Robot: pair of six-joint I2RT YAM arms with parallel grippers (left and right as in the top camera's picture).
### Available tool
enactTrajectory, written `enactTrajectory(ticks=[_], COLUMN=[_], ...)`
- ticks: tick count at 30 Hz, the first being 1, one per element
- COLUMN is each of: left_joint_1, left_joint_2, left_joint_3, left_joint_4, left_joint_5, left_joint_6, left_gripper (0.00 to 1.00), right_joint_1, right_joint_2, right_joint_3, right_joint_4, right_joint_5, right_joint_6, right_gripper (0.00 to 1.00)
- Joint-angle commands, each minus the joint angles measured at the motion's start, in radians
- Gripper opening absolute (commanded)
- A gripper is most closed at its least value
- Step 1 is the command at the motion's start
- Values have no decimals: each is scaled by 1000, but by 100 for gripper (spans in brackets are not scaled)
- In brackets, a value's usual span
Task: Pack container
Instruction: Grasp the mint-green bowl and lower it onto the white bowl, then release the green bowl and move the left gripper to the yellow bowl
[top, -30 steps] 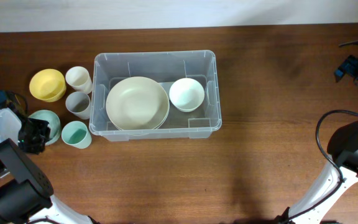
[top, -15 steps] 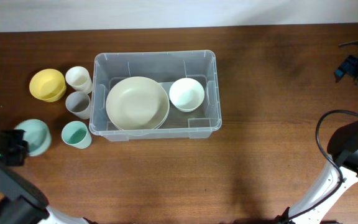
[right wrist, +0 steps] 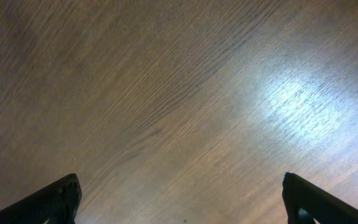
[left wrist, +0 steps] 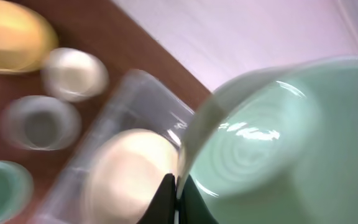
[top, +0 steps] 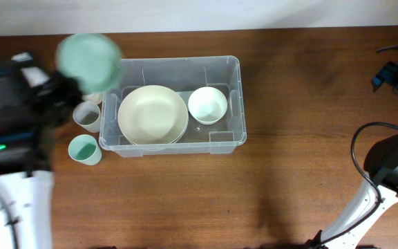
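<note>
The green bowl should next go to the right in the overhead view and down into the white bowl with my left gripper. My left gripper will then let it go, since the white bowl is empty.
The container, a clear plastic tub, stands mid-table and holds a cream plate and a white bowl. My left gripper is shut on the rim of a pale green bowl, pinching the rim between its two black fingers. In the overhead view the green bowl is blurred, raised above the container's back left corner. My right gripper is open over bare wood at the right, holding nothing.
Left of the container stand a grey cup and a teal cup. The left wrist view also shows a yellow bowl and a white cup. The right arm's base sits at the bottom edge, right of centre.
My left gripper closed on the green bowl at the table's left edge, then lifted it up and toward the container's back left corner. The right arm has not moved.
</note>
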Motion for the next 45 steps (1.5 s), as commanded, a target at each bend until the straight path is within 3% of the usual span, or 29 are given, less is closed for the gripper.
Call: enactTrajectory(ticks=[1,4,9,17,28,31,33,39,40,41,42,45], left_joint_1=[-270,-424,-523,-548,-548,-548,-548,-547,-543,-535,-524,-447], left_joint_2=[92,222,420,629,696,696,696,695,694,694,694,694], left_joint_3=[2,2,2,2,2,2,2,84,127,182,235,459], left_joint_4=[45,117,214,237,254,256,257,242,219,181,139,-53], left_joint_5=[-178,-199,-198,-198,-201,-199,-198,-176,-176,-183,-196,-288], left_joint_6=[23,28,30,39,45,45,55,159,174,178,178,177], left_gripper=[1,1,1,1,2,19,39,60,69,92,99,99], right_joint_1=[1,1,1,1,1,1,1,1,1,1,1,1], right_joint_2=[-21,-21,-21,-21,-21,-21,-21,-21,-21,-21,-21,-21], right_joint_3=[-3,-3,-3,-3,-3,-3,-3,-3,-3,-3,-3,-3], right_joint_4=[0,0,0,0,0,0,0,0,0,0,0,0], right_joint_5=[9,9,9,9,9,9,9,9,9,9,9,9], right_joint_6=[8,8,8,8,8,8,8,8,8,8,8,8], right_gripper=[99,99,99,99,99,99,99,99,99,99,99,99])
